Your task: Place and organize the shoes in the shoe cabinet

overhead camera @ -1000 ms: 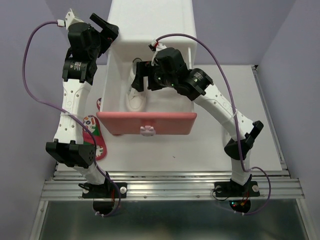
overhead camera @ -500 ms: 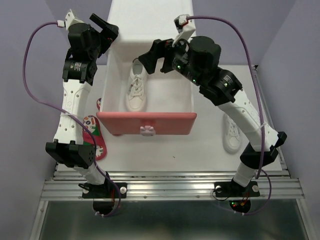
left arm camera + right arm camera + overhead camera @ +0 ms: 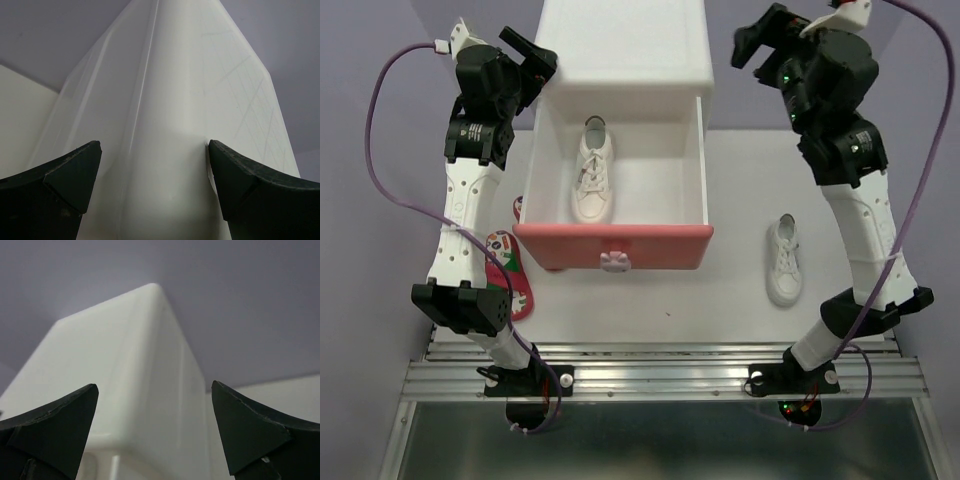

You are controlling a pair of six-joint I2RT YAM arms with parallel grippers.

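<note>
The sneaker's mate is in the drawer, so I should next move my right gripper back and down, tilting toward the table, onto the second white sneaker's laces (image 3: 786,247) by its opening.
The shoe cabinet (image 3: 620,45) stands at the back with its pink-fronted upper drawer (image 3: 615,246) pulled out. One white sneaker (image 3: 592,170) lies in the drawer's left half, toe toward the front. The other white sneaker (image 3: 784,260) lies on the table to the right. A red sandal (image 3: 506,270) lies left of the drawer, and a second sandal (image 3: 518,208) peeks out beside the drawer wall. My left gripper (image 3: 532,52) (image 3: 155,170) is open at the cabinet's (image 3: 190,100) left corner. My right gripper (image 3: 758,35) (image 3: 155,410) is open and empty, raised right of the cabinet (image 3: 125,375).
The white table (image 3: 740,290) ends at a metal rail (image 3: 660,378) near the arm bases. Purple walls close in on both sides and behind. The left arm's links stand over the sandals at the table's left edge.
My right gripper opened, left the sneaker in the drawer, then rose out and swung up to the right. The sneaker on the table came into view. The left arm has stayed still.
</note>
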